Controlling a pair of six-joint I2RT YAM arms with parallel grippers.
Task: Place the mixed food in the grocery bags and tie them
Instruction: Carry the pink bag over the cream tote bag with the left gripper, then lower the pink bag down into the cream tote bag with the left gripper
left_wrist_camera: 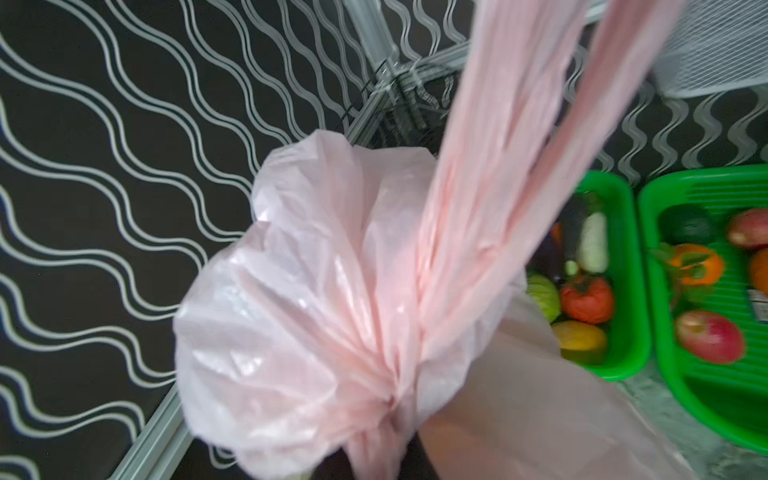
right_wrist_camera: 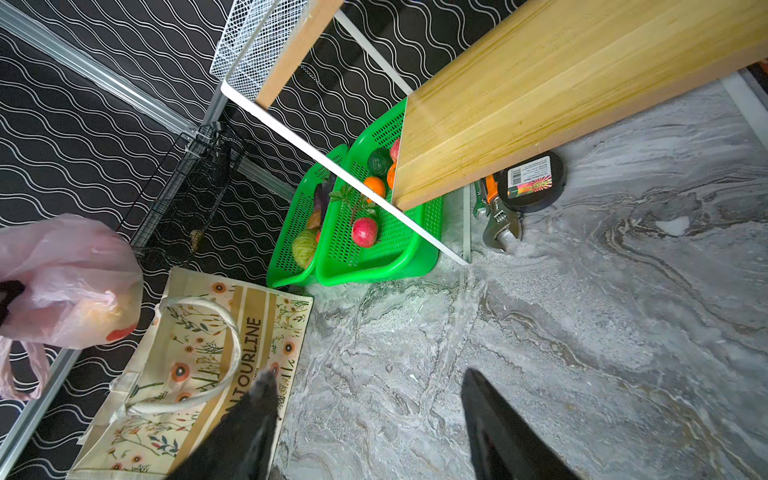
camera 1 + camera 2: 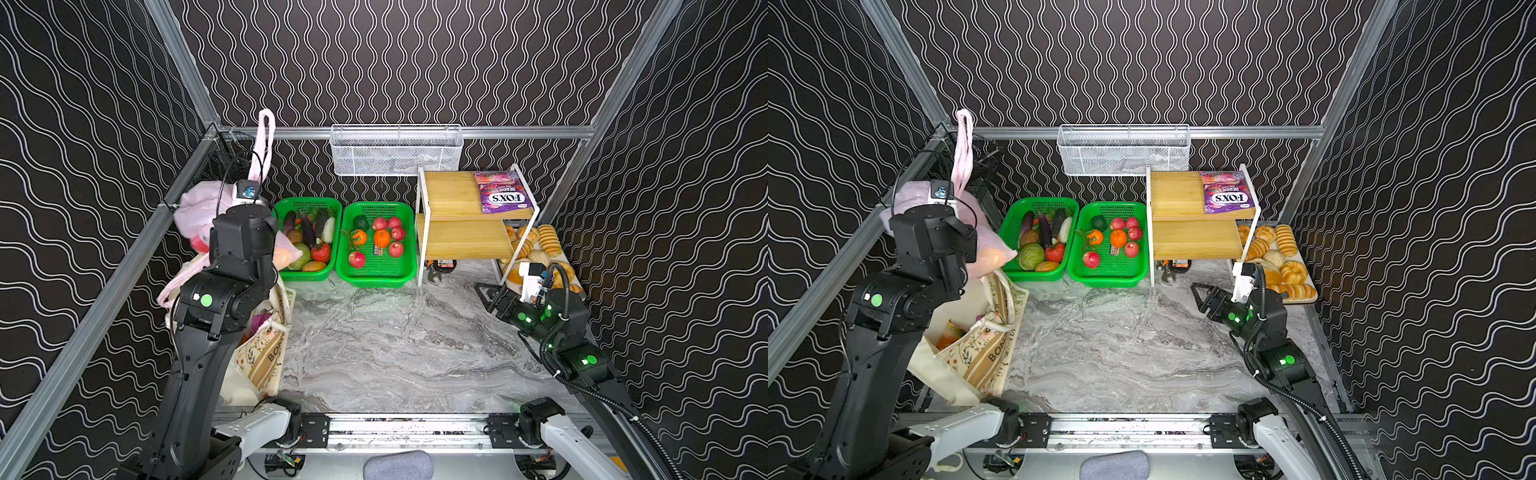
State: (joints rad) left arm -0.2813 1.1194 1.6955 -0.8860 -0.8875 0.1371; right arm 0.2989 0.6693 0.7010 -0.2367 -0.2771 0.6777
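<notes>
Next, my left gripper draws the bag [image 3: 905, 199] back toward my base and down into the tote's opening [image 3: 962, 310] below, and releases the bag's neck.
The pale-pink plastic bag [image 3: 195, 208] [image 3: 905, 199] hangs in the air at the left, over the cream floral tote [image 3: 262, 361] [image 3: 976, 353] [image 2: 199, 361]. My left gripper [image 1: 382, 453] is shut on the bag's gathered neck [image 1: 390, 399], which hides the jaws. One loop handle [image 3: 266, 137] [image 1: 498, 166] stretches upward. An orange-coloured lump [image 3: 992, 257] [image 2: 95, 311] and something red [image 2: 120, 332] show through the plastic. An orange packet [image 3: 951, 332] lies inside the tote. My right gripper [image 3: 484, 295] [image 3: 1198, 293] [image 2: 370, 374] stands open and empty above the marble at the right.
Two green baskets [image 3: 305, 274] [image 3: 376, 280] at the back hold vegetables, red apples [image 3: 397, 232] and oranges [image 3: 381, 237]. The wooden shelf [image 3: 461, 241] carries a purple FOX'S packet [image 3: 498, 195]; a wrench [image 2: 500, 224] lies beneath it. Bread rolls [image 3: 540, 245] lie at the right, and a white wire basket [image 3: 395, 149] hangs on the back wall.
</notes>
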